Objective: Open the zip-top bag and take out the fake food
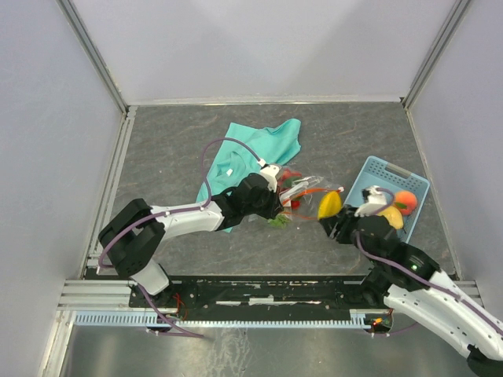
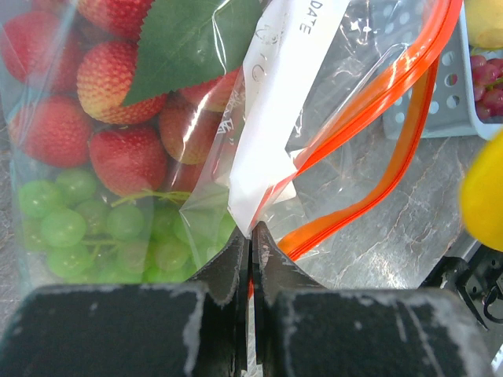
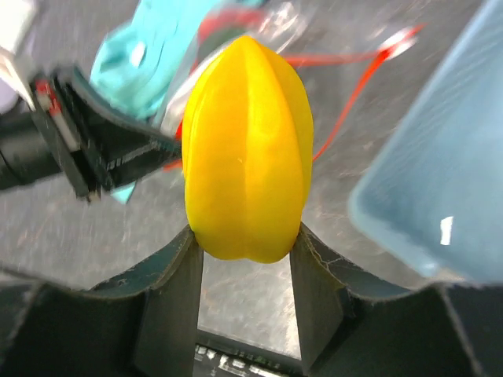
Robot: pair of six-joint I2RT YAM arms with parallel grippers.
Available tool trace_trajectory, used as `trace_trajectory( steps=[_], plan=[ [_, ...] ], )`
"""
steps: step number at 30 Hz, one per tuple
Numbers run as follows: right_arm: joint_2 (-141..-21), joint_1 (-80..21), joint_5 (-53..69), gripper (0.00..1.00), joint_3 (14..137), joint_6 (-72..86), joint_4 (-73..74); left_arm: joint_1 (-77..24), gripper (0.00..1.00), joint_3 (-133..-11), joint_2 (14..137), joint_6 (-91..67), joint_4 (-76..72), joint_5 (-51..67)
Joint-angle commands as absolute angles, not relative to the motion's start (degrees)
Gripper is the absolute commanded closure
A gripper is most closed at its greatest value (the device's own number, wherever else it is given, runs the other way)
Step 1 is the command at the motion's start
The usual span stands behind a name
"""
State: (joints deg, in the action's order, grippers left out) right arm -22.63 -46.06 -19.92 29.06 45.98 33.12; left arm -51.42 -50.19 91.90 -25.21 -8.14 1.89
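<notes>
The robot's right gripper should move over the bare bottom of the basket, go down and let go of the fruit (image 3: 247, 141), because the basket is to the gripper's right in the top view.
The clear zip-top bag (image 1: 305, 188) lies mid-table with its orange-red zip strip (image 2: 369, 118) parted. Red lychees (image 2: 118, 149), green grapes (image 2: 86, 228) and a green leaf (image 2: 189, 39) of the fake food sit inside it. My left gripper (image 2: 251, 232) is shut on the bag's plastic edge beside a white label (image 2: 275, 102); from above the left gripper (image 1: 277, 206) is at the bag's near-left side. My right gripper (image 3: 246, 239) is shut on a yellow ribbed fruit (image 3: 247, 141), held just right of the bag and above the table, as the top view shows (image 1: 329, 204).
A blue perforated basket (image 1: 376, 167) stands at the right with an orange peach (image 1: 405, 200) and a yellow piece (image 1: 393, 217) in it; dark red grapes (image 2: 489, 78) show there too. A teal cloth (image 1: 251, 149) lies behind the bag. Walls enclose the table.
</notes>
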Motion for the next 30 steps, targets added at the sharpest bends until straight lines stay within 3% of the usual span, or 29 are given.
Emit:
trace_trajectory(
  steps=[1, 5, 8, 15, 17, 20, 22, 27, 30],
  plan=[
    [-16.72, -45.97, -40.41, 0.72, 36.01, 44.70, 44.22, -50.89, 0.97, -50.93, 91.56, -23.97, -9.01, 2.34],
    [-18.81, -45.97, -53.64, 0.67, 35.76, 46.38, 49.85, -50.88, 0.97, -49.56, 89.94, -24.33, -9.66, 2.84],
    [-21.81, -45.90, -56.81, 0.67, 34.37, 48.31, 50.44, -50.83, 0.97, -48.69, 88.66, -24.35, -9.54, 3.14],
    [-29.29, -35.79, -48.05, 0.63, 31.71, 50.78, 43.42, -50.88, 0.97, -47.18, 85.59, -24.18, -8.80, 3.80],
    [-31.09, -29.86, -41.64, 0.50, 29.57, 50.57, 39.57, -50.88, 0.97, -46.58, 84.35, -24.08, -8.70, 4.01],
    [-33.62, -24.35, -33.37, 0.14, 27.70, 48.85, 34.97, -50.87, 0.97, -45.83, 83.10, -23.97, -8.66, 4.59],
    [-33.73, -23.87, -30.25, 0.04, 27.77, 46.72, 32.86, -50.85, 0.97, -45.71, 82.73, -23.58, -8.28, 5.11],
    [-28.31, -23.86, -18.06, 0.02, 30.20, 36.59, 27.92, -50.89, 0.97, -46.02, 82.30, -23.34, -7.82, 6.30],
    [-25.60, -23.87, -4.60, 0.11, 29.71, 30.65, 23.13, -50.89, 0.97, -46.35, 81.97, -23.82, -8.03, 7.03]
  ],
)
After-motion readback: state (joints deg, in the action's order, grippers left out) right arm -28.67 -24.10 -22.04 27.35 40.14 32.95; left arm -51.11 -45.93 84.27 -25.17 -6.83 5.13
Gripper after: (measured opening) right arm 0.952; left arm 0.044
